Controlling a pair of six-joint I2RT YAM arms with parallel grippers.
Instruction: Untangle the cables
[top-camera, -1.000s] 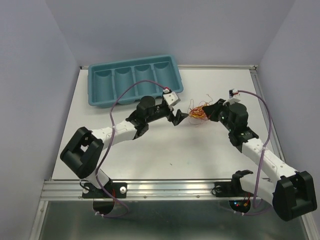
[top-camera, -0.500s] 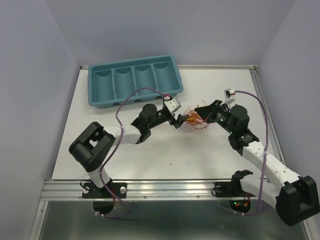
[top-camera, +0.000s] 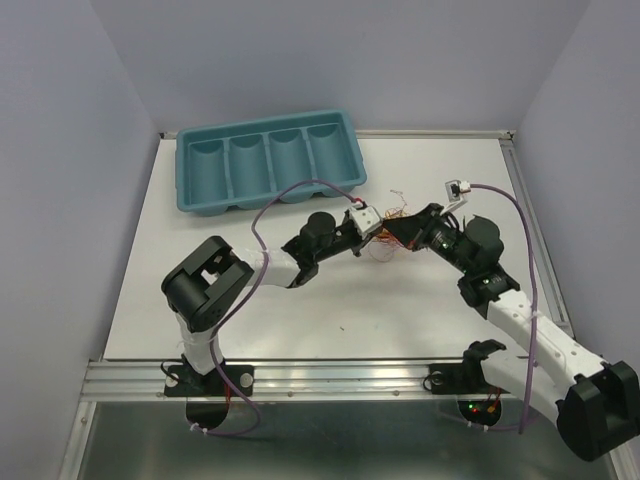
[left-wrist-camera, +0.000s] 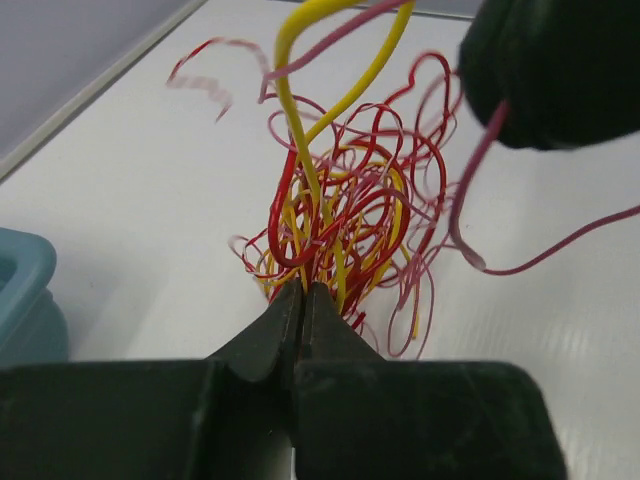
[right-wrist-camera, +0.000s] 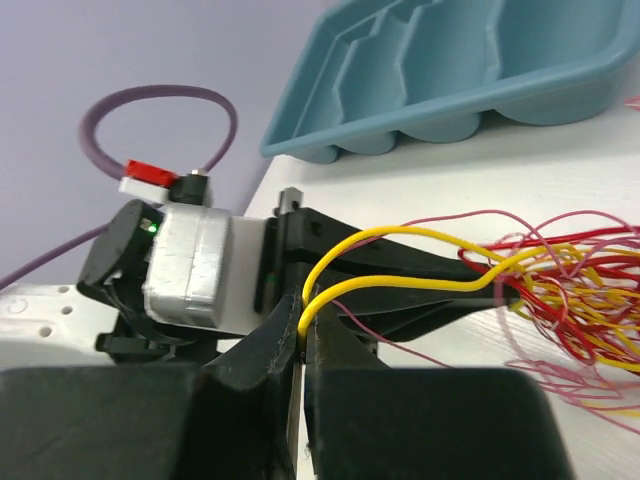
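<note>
My right gripper rises next over bare tabletop, to its right in the top view, and lets go of the cable, while my left gripper holds the tangle (left-wrist-camera: 345, 215).
The cables (top-camera: 383, 250) are a tangle of thin red, yellow and orange wires on the white table, right of centre. My left gripper (top-camera: 381, 241) reaches in from the left. In the left wrist view its jaws (left-wrist-camera: 303, 292) are shut at the near edge of the tangle (left-wrist-camera: 345, 215), with wires running into the tips. My right gripper (top-camera: 397, 231) comes from the right and meets it over the tangle. In the right wrist view it (right-wrist-camera: 303, 318) is shut on a yellow cable (right-wrist-camera: 400, 238) that arches up from the tips back to the bundle (right-wrist-camera: 575, 275).
A teal tray (top-camera: 203, 203) with several compartments stands at the back left of the table (top-camera: 330, 310). Purple cords loop over both arms. The right gripper's dark body (left-wrist-camera: 555, 70) hangs just above the tangle in the left wrist view.
My left arm has swung right into the tangle and its jaws have gone from open to shut. The right gripper has shifted a little left, still shut.
</note>
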